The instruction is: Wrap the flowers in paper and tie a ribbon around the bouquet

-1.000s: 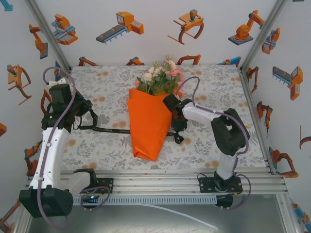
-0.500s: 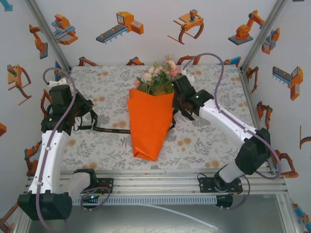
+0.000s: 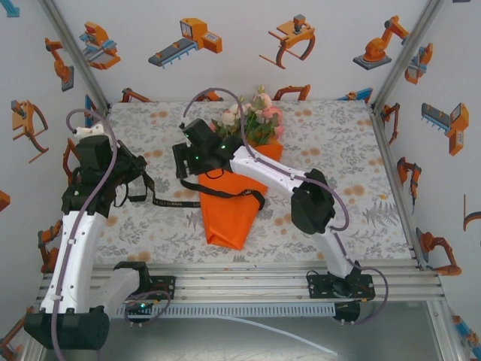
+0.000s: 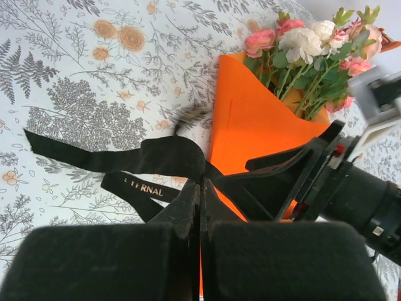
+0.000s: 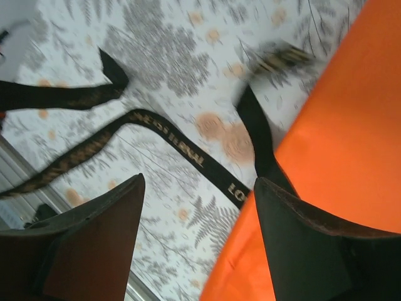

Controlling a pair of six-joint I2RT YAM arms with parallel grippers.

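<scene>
The orange paper by the blossoms is still bare of ribbon, so my left gripper will next carry the ribbon across the cloth, over that paper, and let go.
The bouquet [image 3: 225, 214] lies mid-table, an orange paper cone [image 4: 250, 122] with the flowers [image 3: 252, 120] at its far rim; the pink and white blossoms [image 4: 307, 47] show in the left wrist view. The black ribbon [image 3: 229, 192] crosses the cone and runs left over the cloth. My left gripper [image 3: 141, 184] is shut on the ribbon [image 4: 160, 157] at its fingertips [image 4: 202, 186]. My right gripper [image 3: 186, 162] has reached across to the cone's left side. It hangs open [image 5: 197, 188] above the lettered ribbon [image 5: 169, 141] and the paper's edge [image 5: 338, 125], holding nothing.
The floral tablecloth [image 3: 338, 150] covers the table. The right arm [image 3: 301, 195] stretches over the bouquet's upper part, and its dark wrist [image 4: 357, 188] sits close beside my left gripper. Walls with robot prints enclose three sides, and metal rails [image 3: 248, 282] run along the near edge.
The right arm swung from the bouquet's right side across to its left. The ribbon now lies over the front of the cone. The left gripper stayed shut on the ribbon.
</scene>
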